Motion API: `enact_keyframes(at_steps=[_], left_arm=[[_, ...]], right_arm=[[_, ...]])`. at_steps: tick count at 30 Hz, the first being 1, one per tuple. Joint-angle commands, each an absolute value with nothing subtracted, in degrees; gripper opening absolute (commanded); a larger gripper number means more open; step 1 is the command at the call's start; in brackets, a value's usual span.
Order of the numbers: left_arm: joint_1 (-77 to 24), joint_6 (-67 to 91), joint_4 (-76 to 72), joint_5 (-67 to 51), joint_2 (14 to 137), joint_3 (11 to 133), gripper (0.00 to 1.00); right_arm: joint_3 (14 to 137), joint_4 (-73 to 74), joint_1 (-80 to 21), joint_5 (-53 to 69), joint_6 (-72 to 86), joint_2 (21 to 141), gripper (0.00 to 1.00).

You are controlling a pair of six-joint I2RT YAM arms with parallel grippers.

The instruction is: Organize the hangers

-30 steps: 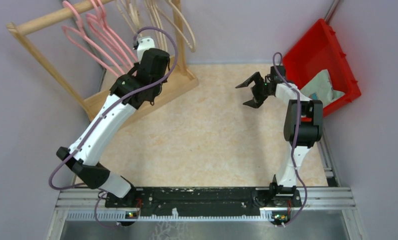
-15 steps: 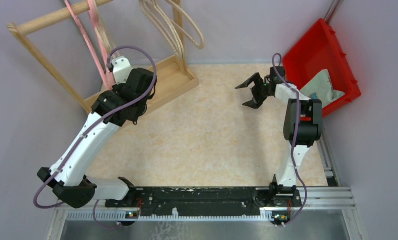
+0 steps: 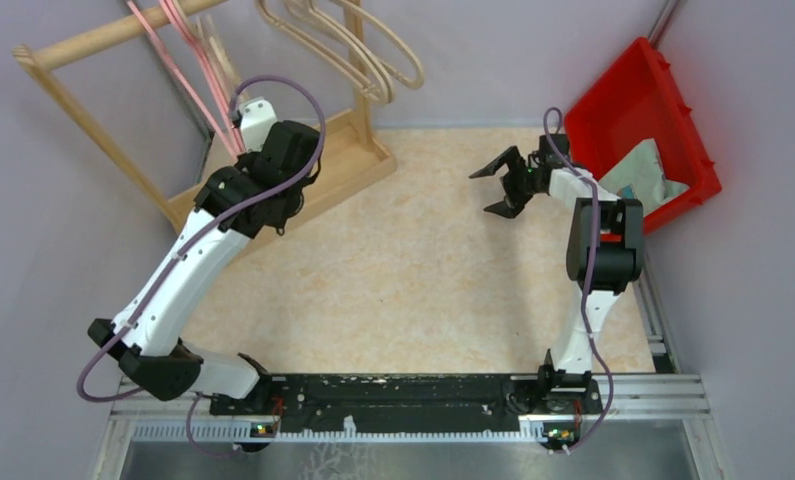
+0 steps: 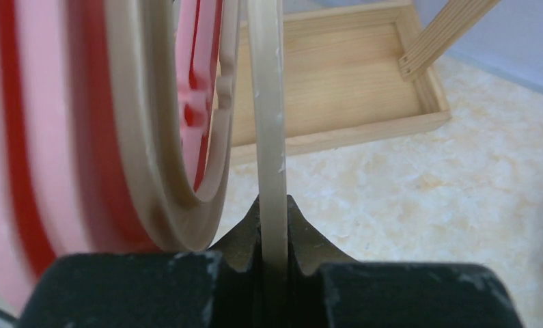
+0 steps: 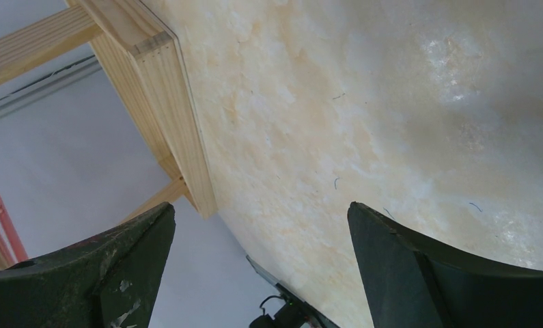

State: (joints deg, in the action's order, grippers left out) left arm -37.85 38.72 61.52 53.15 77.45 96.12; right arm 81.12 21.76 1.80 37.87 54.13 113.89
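Note:
I should next swing my left gripper away from the pink hangers toward the other beige hangers (image 3: 366, 66), then outward, because this beige hanger hangs close beside the pink ones.
Several pink hangers (image 3: 188, 70) hang bunched on the left part of the wooden rack's pole (image 3: 73, 45). Several beige hangers (image 3: 358, 50) hang swung out at its right end. My left gripper (image 3: 241, 135) is at the foot of the pink bunch, mostly hidden under its wrist. In the left wrist view it (image 4: 272, 208) is shut on the thin bar of a beige hanger (image 4: 267, 123). Another beige loop (image 4: 145, 143) and a pink hanger (image 4: 43, 137) are close on its left. My right gripper (image 3: 493, 185) is open and empty over the table; its jaws stand wide apart (image 5: 261, 205).
The rack's wooden base tray (image 3: 338, 165) lies on the table's back left, also in the left wrist view (image 4: 337, 75). A red bin (image 3: 663, 90) holding a pale bag (image 3: 643, 175) leans at the back right. Grey walls close in on both sides.
My left arm swung left from under the beige hangers to the pink bunch, then eased back slightly. The pink hangers bunched together and the beige ones swung right. The right arm stayed still.

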Motion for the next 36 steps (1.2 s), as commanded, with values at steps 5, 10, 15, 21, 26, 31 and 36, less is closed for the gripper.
enact_keyframes(at_steps=[5,10,15,21,26,31,36], left_arm=[[-43.10,31.26,55.26,51.30,86.43,110.73,0.00],[-43.42,29.44,51.59,48.60,90.25,113.12,0.00],[-42.65,26.78,49.38,49.92,92.91,114.64,0.00],[-37.44,24.80,50.34,47.10,95.39,118.41,0.00],[-32.92,21.03,48.16,45.50,95.87,119.42,0.00],[-29.99,16.46,44.94,44.07,96.22,120.44,0.00],[-26.43,15.81,44.84,41.32,97.51,121.55,0.00]], right_arm=[[80.63,18.97,2.12,39.29,54.74,114.08,0.97],[80.46,18.52,2.11,39.79,55.02,114.30,0.97],[80.24,18.27,2.07,40.16,55.34,114.49,0.97],[81.33,18.65,2.14,40.43,55.28,115.03,0.97],[81.45,18.86,2.13,40.34,55.28,115.00,0.97],[81.47,19.15,2.13,40.13,55.11,114.75,0.97],[81.80,19.32,2.14,40.24,55.28,114.70,0.97]])
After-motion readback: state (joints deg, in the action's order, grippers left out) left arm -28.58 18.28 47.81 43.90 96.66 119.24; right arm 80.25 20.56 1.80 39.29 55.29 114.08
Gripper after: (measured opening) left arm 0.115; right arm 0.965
